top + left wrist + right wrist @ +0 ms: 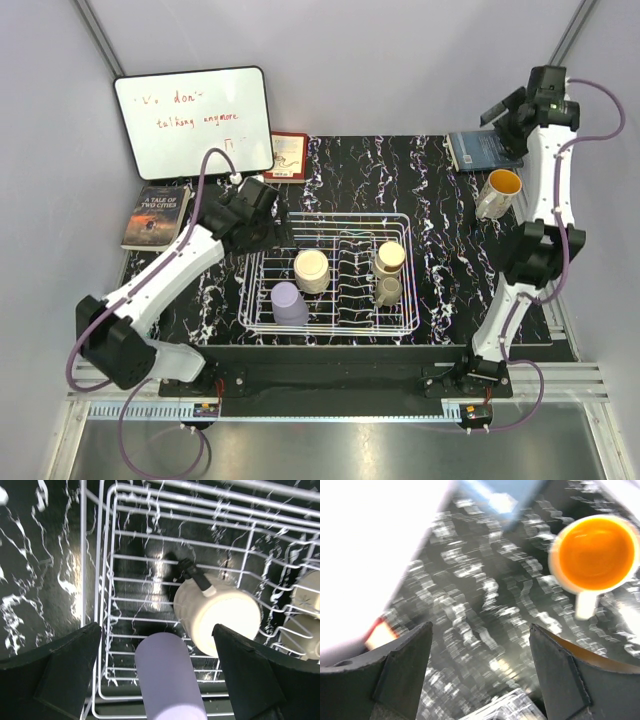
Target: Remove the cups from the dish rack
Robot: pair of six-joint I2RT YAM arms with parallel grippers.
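The lavender cup sits below my left gripper and nearer my base, so the gripper needs to move back next, go down over the lavender cup's upturned end and close there.
The white wire dish rack sits mid-table. In it are a lavender cup, a cream cup, a tan cup and a small olive-grey cup. No clear cup shows. My left gripper is open above the rack's far left corner. In the left wrist view the lavender cup lies between its fingers, with the cream cup beside it. My right gripper is open and empty, raised at the far right. A cream cup with an orange inside stands on the table, also in the right wrist view.
A whiteboard leans at the back left. A book lies below it, a red book to its right and a blue book at the back right. The right wrist view is blurred.
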